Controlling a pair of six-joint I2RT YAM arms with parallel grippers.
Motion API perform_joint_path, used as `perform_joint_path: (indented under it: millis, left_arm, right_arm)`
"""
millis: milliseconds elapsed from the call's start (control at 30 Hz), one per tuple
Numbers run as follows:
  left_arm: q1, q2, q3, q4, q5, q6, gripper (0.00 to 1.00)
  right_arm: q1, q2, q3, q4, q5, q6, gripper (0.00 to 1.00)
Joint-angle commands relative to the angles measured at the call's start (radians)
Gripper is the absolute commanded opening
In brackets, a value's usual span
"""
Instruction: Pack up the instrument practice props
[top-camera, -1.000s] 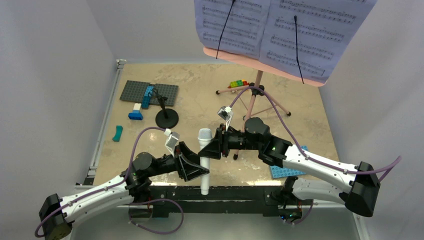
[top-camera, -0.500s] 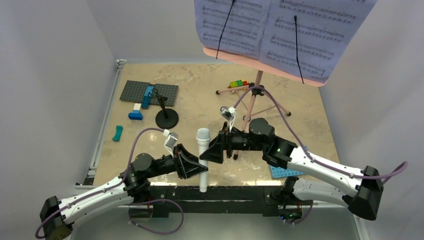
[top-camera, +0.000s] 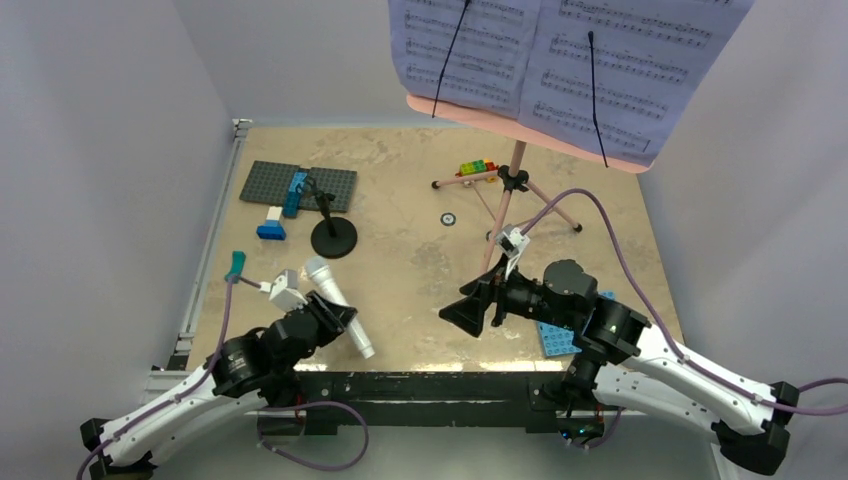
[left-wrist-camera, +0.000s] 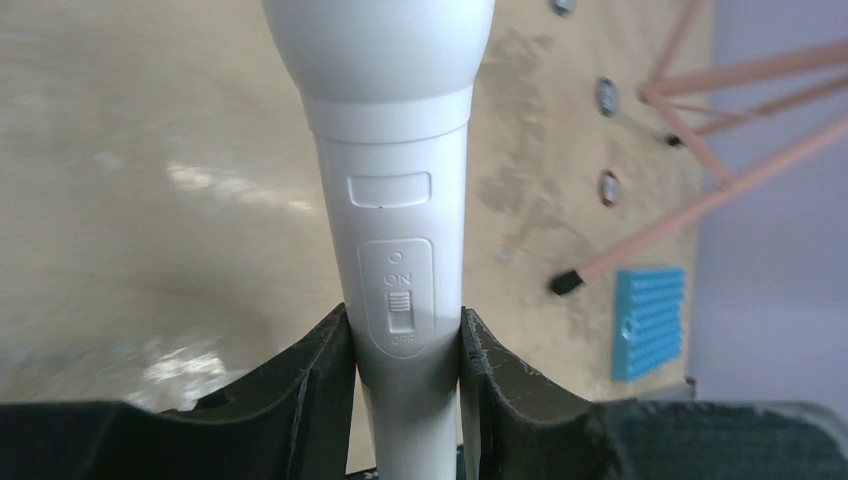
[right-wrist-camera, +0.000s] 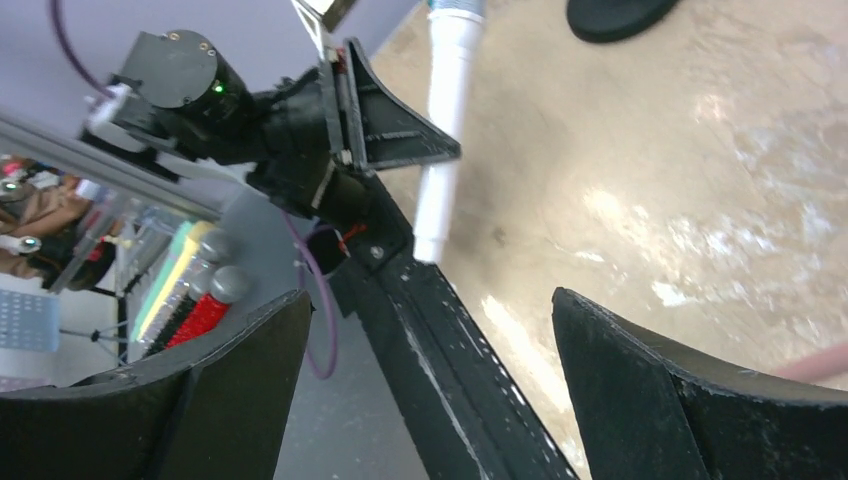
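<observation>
My left gripper should tip its fingers down, lower the microphone (top-camera: 338, 306) onto the bare tabletop outward of it, beside the black mic stand, and let it go there.
The grey-white microphone (top-camera: 338, 306) (left-wrist-camera: 398, 190) is clamped between the fingers of my left gripper (top-camera: 337, 320) (left-wrist-camera: 405, 352), near the table's front left. It tilts with its head up and to the left, and its ON/OFF switch faces the wrist camera. My right gripper (top-camera: 466, 316) (right-wrist-camera: 428, 300) stands open and empty to the right of it, pointing at the left gripper (right-wrist-camera: 385, 130) and the microphone (right-wrist-camera: 446, 120). The black round-based mic stand (top-camera: 333, 238) stands at mid left. The pink music stand (top-camera: 508, 205) rises at the back right, with lavender sheet-music pages (top-camera: 560, 60) on its desk.
A grey studded plate (top-camera: 300, 183) with blue bricks lies at the back left. A blue plate (top-camera: 558, 340) (left-wrist-camera: 648, 320) lies under my right arm. Coloured bricks (top-camera: 476, 167) sit by the stand's legs, a teal piece (top-camera: 236, 262) at the left edge, and a small disc (top-camera: 447, 219) mid-table.
My left gripper closed on the microphone and pulled back left with it, tilting it. My right gripper opened, let the microphone go and drew back to the right.
</observation>
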Motion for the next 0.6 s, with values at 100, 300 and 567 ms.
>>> perform_joint_path:
  millis: [100,300,567]
  left_arm:
    - [-0.001,0.177,0.132,-0.432,-0.311,-0.477,0.0]
    - [0.232,0.45,0.238,-0.326,-0.229,-0.317,0.0]
    - [0.551,0.564,0.187,-0.026,0.012,-0.127,0.0]
  right_arm:
    - [-0.004,-0.002,-0.029,-0.057,0.053,-0.032,0.97]
    - [-0.004,-0.02,-0.03,-0.068,0.053,-0.042,0.99]
    - [-0.003,-0.059,-0.032,-0.096,0.067,-0.052,0.99]
